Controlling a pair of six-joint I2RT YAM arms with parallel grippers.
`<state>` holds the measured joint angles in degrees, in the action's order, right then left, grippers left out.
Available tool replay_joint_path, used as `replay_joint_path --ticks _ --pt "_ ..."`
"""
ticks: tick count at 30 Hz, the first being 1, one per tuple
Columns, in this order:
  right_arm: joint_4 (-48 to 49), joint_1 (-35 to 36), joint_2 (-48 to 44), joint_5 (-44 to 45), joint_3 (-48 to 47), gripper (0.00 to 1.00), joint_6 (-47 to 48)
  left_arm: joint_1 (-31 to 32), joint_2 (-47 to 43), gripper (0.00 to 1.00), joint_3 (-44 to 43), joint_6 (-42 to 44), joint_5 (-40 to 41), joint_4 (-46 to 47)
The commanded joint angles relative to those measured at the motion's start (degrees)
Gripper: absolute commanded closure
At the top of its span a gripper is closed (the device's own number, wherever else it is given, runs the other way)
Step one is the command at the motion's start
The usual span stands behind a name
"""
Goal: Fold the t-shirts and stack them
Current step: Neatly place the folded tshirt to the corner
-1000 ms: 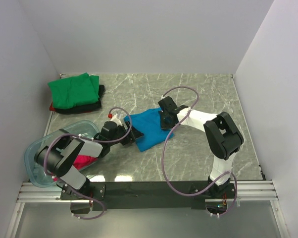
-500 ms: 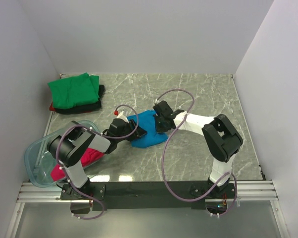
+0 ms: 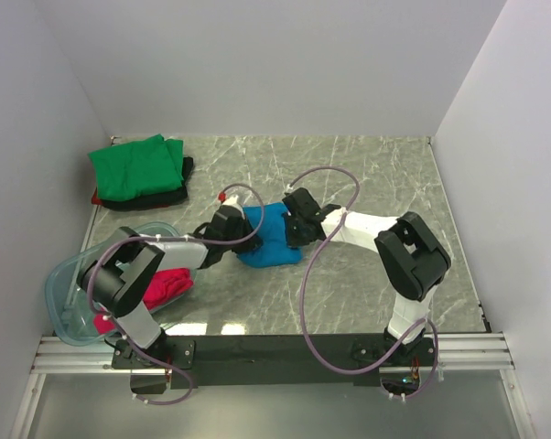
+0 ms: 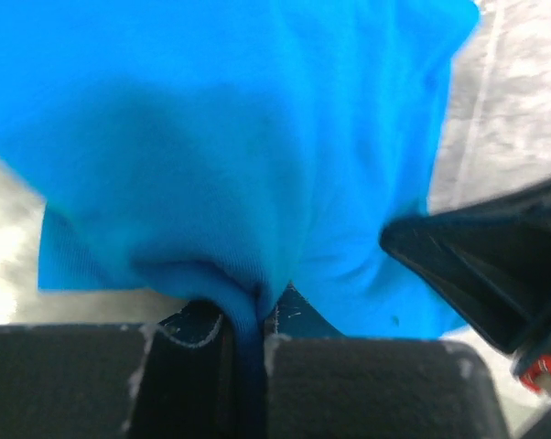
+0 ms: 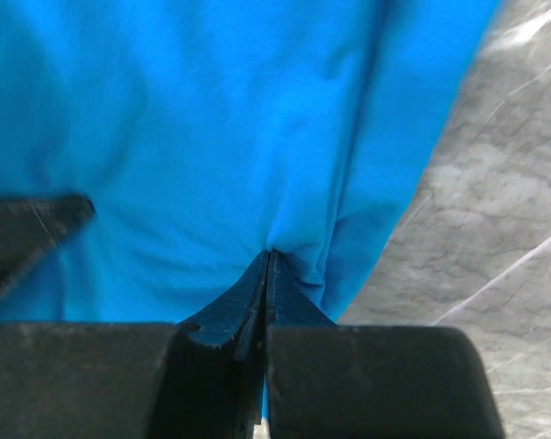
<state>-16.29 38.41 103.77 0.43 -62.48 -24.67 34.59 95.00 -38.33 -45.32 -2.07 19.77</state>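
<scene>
My left gripper is to lift the blue t-shirt outward and to the left in the top view, across to the folded green t-shirt [image 3: 136, 165]. Then I will lower the blue t-shirt and release it.
The bright blue t-shirt [image 3: 270, 241] lies bunched on the marble table between both arms. My left gripper [image 3: 240, 226] is at its left edge, shut on a fold of blue cloth [image 4: 211, 183] that runs down between the jaws [image 4: 248, 309]. On the shirt's right side, my right gripper [image 3: 295, 225] is shut with its tips pressing on the blue cloth [image 5: 268, 259]. A folded green t-shirt [image 3: 136, 165] rests on a black one [image 3: 172, 194] at the back left. The magenta-red t-shirt [image 3: 167, 285] lies crumpled in the clear bin [image 3: 67, 279].
The clear plastic bin sits at the near left beside the left arm's base. White walls close in the table on the left, back and right. The right gripper's black body [image 4: 481, 265] shows in the left wrist view.
My left gripper has moved right onto the blue t-shirt's left edge and closed on it. The shirt has bunched into a smaller heap, and the right gripper has shifted slightly left.
</scene>
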Motion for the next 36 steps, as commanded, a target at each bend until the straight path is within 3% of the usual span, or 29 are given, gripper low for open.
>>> replay_joint_path --ticks 1,13,36 --pt "-6.8 1.1 -2.6 -0.5 1.3 1.00 -0.2 -2.2 -2.9 0.99 -7.1 13.4 7.3 -14.1" --pt "-7.7 1.0 -10.5 -0.5 3.3 1.00 0.4 -15.6 -0.1 1.00 -28.6 32.1 -0.8 -31.2" --pt "-4.0 0.9 -9.4 -4.1 5.3 1.00 2.4 -36.1 10.5 1.00 -67.1 40.5 -18.9 -43.8"
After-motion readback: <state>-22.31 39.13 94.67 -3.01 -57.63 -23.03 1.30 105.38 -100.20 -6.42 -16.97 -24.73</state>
